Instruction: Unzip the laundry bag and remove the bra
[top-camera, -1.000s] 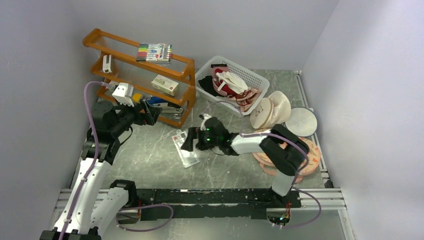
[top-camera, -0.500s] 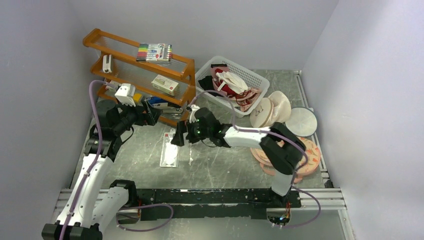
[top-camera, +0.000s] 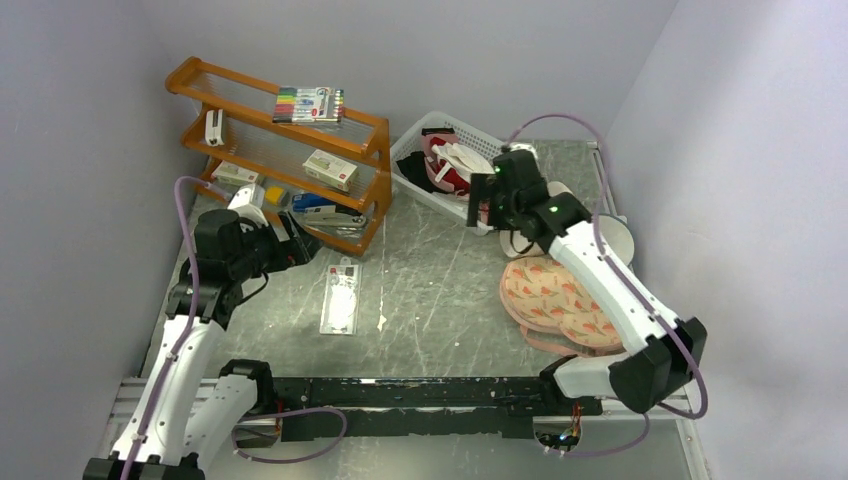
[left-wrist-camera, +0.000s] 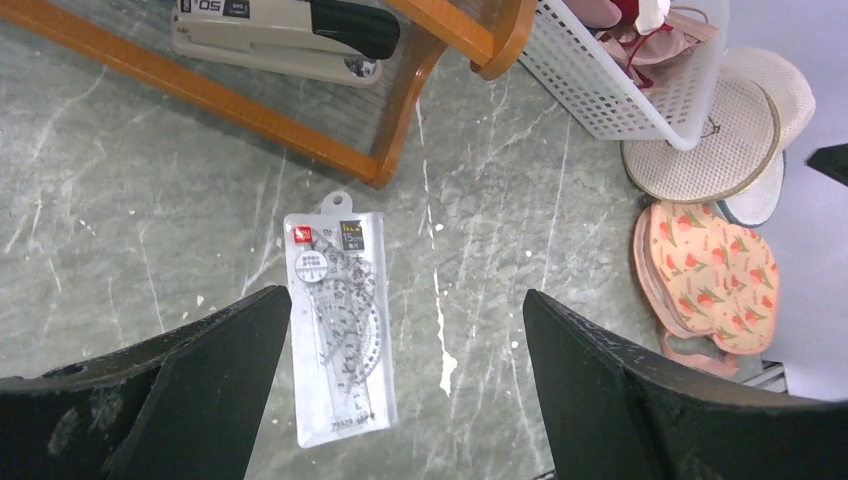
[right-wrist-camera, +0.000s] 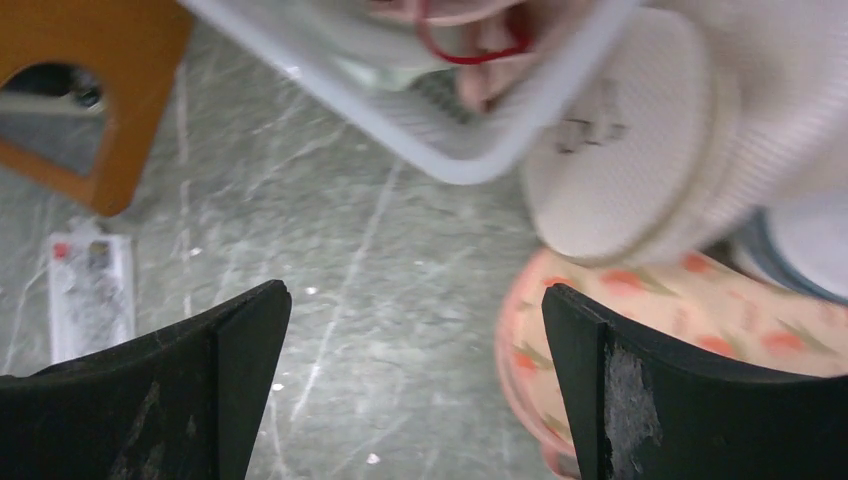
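Observation:
The right gripper shifts to the right in the top view, down onto the laundry bag's zip rim next.
The laundry bag (right-wrist-camera: 620, 150) is a round cream mesh pouch with a small black emblem, leaning against the white basket's corner. In the top view the right arm hides most of the bag (top-camera: 518, 243). It also shows at the far right of the left wrist view (left-wrist-camera: 705, 140). My right gripper (top-camera: 490, 212) hovers open and empty above the basket corner, just left of the bag (right-wrist-camera: 416, 290). My left gripper (top-camera: 300, 240) is open and empty over the table by the shelf (left-wrist-camera: 407, 300). What is inside the bag is hidden.
Peach flower-patterned pads (top-camera: 560, 300) lie in front of the bag, with a grey disc (top-camera: 618, 238) behind them. A white basket (top-camera: 420, 150) of clothes stands at the back. An orange shelf (top-camera: 280, 130) stands back left. A clear ruler packet (top-camera: 340, 297) lies mid-table.
My right arm has let go of the ruler packet at mid-table and swung to the back right, over the basket corner and the bag. The left gripper dropped slightly.

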